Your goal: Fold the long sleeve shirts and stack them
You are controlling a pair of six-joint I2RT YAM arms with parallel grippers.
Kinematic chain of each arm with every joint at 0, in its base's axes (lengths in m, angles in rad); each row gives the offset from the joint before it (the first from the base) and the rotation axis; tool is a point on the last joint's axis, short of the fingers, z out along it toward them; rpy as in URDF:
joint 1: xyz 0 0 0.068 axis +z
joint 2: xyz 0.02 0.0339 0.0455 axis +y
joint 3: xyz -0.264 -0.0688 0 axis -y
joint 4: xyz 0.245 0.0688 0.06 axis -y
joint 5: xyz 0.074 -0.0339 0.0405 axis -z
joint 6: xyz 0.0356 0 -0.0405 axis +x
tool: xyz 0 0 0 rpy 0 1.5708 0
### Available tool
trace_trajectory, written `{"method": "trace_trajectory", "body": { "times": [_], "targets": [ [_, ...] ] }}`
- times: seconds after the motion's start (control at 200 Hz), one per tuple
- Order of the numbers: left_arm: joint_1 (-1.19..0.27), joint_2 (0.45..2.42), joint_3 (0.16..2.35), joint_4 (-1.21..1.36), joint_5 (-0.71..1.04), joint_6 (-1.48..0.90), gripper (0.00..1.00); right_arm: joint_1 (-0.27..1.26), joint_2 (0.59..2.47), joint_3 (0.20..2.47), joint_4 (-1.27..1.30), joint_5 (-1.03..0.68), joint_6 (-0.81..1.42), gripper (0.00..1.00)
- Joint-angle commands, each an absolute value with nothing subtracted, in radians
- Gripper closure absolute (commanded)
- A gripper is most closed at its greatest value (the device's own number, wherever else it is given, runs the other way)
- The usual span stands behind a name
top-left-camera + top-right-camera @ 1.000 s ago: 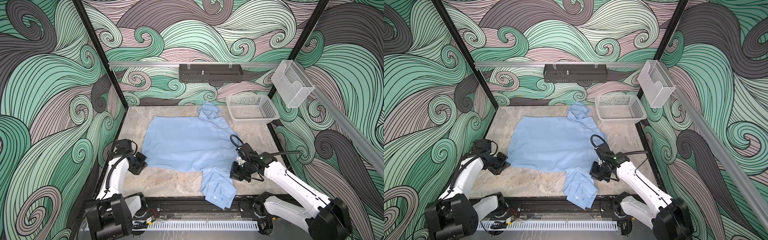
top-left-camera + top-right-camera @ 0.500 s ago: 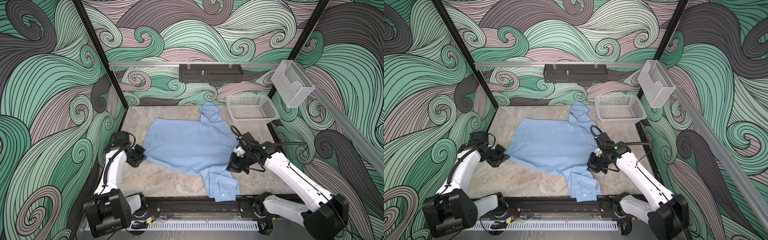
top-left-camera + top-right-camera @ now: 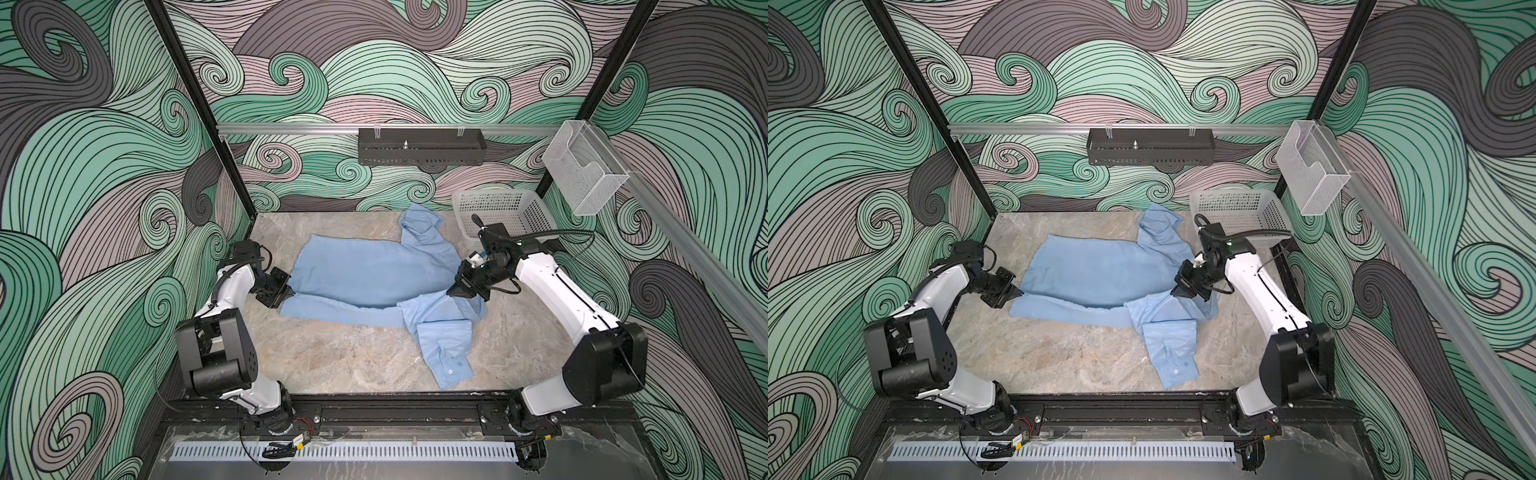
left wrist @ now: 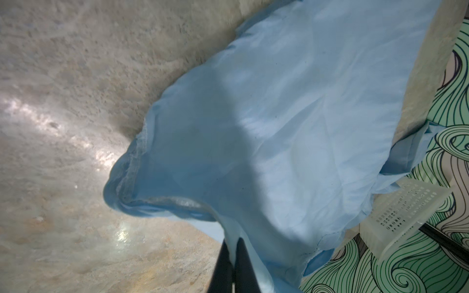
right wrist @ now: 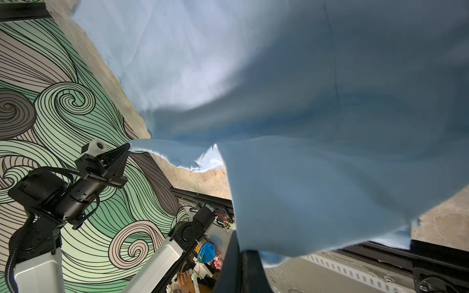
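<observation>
My left gripper will lower the shirt's held corner onto the lower layer at the shirt's end (image 3: 301,293) (image 4: 256,217) and let go of it there, because that corner is still hanging raised above the table.
The long sleeve shirt (image 3: 365,274) (image 3: 1100,270) is light blue and lies across the middle of the marble table, shown in both top views. Its near edge is raised off the table between my two grippers, and a lower layer (image 3: 332,309) shows beneath. My left gripper (image 3: 288,293) (image 3: 1017,293) is shut on the shirt's left corner, and cloth runs between its fingers in the left wrist view (image 4: 232,243). My right gripper (image 3: 454,291) (image 3: 1177,292) is shut on the shirt's right side, the cloth draping over it (image 5: 239,251). One buttoned sleeve (image 3: 449,357) trails toward the front. The other sleeve (image 3: 419,220) bunches at the back.
A pale perforated basket (image 3: 490,208) stands at the back right, just behind my right arm. A black tray (image 3: 419,145) hangs on the back rail. A clear plastic box (image 3: 582,166) is fixed to the right rail. Bare marble (image 3: 353,361) lies in front of the shirt.
Both grippers have moved away from the front edge toward the back, carrying the shirt's near edge up and over. The trailing sleeve has slid back with it.
</observation>
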State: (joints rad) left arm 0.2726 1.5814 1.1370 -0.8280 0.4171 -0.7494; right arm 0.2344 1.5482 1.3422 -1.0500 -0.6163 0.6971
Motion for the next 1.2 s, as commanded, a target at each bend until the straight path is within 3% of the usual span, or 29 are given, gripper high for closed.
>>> {"method": "trace_trajectory", "body": {
  "times": [0.0,0.435,0.856,0.901,0.946,0.991,1.131,1.196],
  "targets": [
    [0.256,1.655,1.212,-0.807,0.421,-0.761,1.00,0.211,1.608,1.388,-1.050,-0.642,0.650,1.00],
    [0.186,1.887,1.380,-0.816,0.336,-0.776,1.00,0.151,1.797,1.409,-0.970,-0.605,0.623,1.00],
    [0.179,1.899,1.351,-0.886,0.222,-0.745,1.00,0.141,1.901,1.363,-0.894,-0.562,0.621,1.00],
    [0.181,1.888,1.349,-0.896,0.213,-0.744,0.88,0.141,1.901,1.364,-0.892,-0.559,0.621,0.98],
    [0.183,1.872,1.348,-0.903,0.208,-0.742,0.72,0.142,1.898,1.366,-0.893,-0.557,0.619,0.91],
    [0.188,1.849,1.349,-0.909,0.204,-0.742,0.62,0.143,1.888,1.368,-0.892,-0.555,0.617,0.84],
    [0.196,1.730,1.386,-0.940,0.191,-0.735,0.44,0.152,1.830,1.387,-0.924,-0.509,0.573,0.54],
    [0.194,1.678,1.403,-0.948,0.211,-0.718,0.39,0.156,1.795,1.384,-0.948,-0.471,0.553,0.48]
  ]
}}
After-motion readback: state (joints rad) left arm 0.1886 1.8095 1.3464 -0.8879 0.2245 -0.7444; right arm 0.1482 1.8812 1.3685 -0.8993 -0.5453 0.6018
